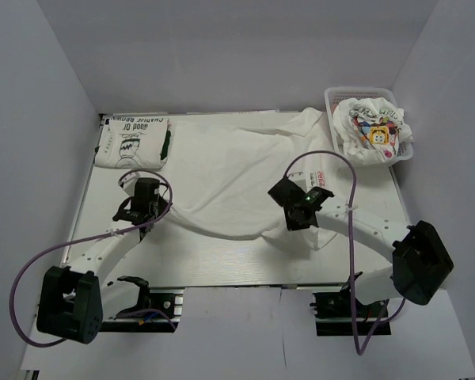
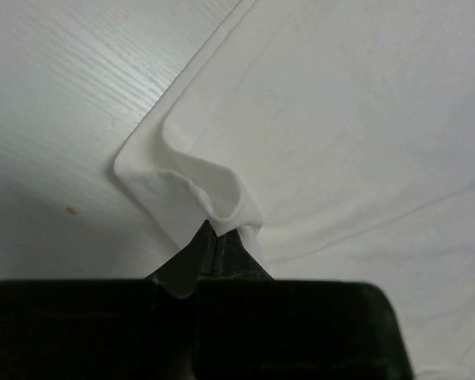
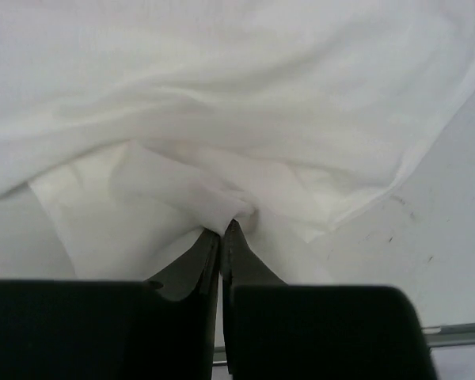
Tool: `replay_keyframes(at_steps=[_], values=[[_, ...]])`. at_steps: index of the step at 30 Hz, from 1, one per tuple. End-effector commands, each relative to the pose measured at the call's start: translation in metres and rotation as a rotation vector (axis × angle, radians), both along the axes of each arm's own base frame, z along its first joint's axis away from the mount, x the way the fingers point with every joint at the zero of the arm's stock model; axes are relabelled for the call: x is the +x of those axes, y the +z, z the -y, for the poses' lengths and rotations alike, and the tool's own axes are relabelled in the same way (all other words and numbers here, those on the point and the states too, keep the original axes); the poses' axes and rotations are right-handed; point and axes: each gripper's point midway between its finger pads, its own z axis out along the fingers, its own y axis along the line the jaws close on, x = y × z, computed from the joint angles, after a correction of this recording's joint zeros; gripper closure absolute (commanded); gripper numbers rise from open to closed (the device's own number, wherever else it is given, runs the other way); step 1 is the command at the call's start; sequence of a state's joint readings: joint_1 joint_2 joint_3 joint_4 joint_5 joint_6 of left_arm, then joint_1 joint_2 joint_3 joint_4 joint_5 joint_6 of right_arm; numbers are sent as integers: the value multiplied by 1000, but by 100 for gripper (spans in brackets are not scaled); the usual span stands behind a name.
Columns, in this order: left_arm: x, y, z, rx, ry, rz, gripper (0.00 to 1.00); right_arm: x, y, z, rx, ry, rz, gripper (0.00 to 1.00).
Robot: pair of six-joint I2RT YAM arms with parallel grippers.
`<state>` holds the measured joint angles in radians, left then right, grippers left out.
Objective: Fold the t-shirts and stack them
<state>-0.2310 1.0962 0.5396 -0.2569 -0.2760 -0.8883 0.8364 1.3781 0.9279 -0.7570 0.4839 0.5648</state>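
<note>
The shirt still lies spread. My right gripper carries the bunched cloth [image 3: 222, 207] outward over the shirt to beside the basket next, then releases the cloth.
A white t-shirt with a red-and-white logo [image 1: 229, 170] lies spread over the table's middle, its red print showing by the right arm [image 1: 320, 177]. My left gripper [image 1: 142, 207] is shut on the shirt's near left edge; the pinched fold [image 2: 222, 207] rises from the fingertips. My right gripper [image 1: 298, 207] is shut on bunched cloth [image 3: 222, 207] at the shirt's near right side. A folded t-shirt with green-black lettering [image 1: 133, 141] lies at the back left. A crumpled t-shirt with a yellow cartoon print [image 1: 374, 127] sits in the basket.
A white mesh basket [image 1: 333, 99] stands at the back right corner. White walls close in the table on the left, back and right. Bare table [image 1: 214, 257] shows near the front edge. Purple cables loop off both arms.
</note>
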Motion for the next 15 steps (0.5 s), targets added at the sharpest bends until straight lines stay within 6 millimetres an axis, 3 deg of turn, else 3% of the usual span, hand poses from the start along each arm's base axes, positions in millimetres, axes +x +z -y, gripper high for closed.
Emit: replay_keyframes(at_steps=[1,3,5,6,9,10,11,12,13,15], values=[[33,26,2,11,1,75,100,42,29,-10,47,44,93,100],[48,36,2,22,19,96,100,61,34,-8,41,52,91,100],[57,30,-2,48,41,73,100,74,41,-5,33,44,96,100],[67,39,0,43,42,95,100,84,42,-3,36,33,93,100],[86,40,0,61,61,95,100,106,45,-5,55,36,94,100],[93,41,-1,75,66,101,100,112,39,-1,23,33,82,100],[104,50,1,81,59,118,100,126,52,4,23,2,119,100],[108,38,1,98,63,77,100,133,54,12,-5,-16,131,100],[113,37,2,100,63,68,100,138,47,17,-43,-27,118,100],[129,42,2,115,68,79,100,155,59,23,-36,-57,149,100]])
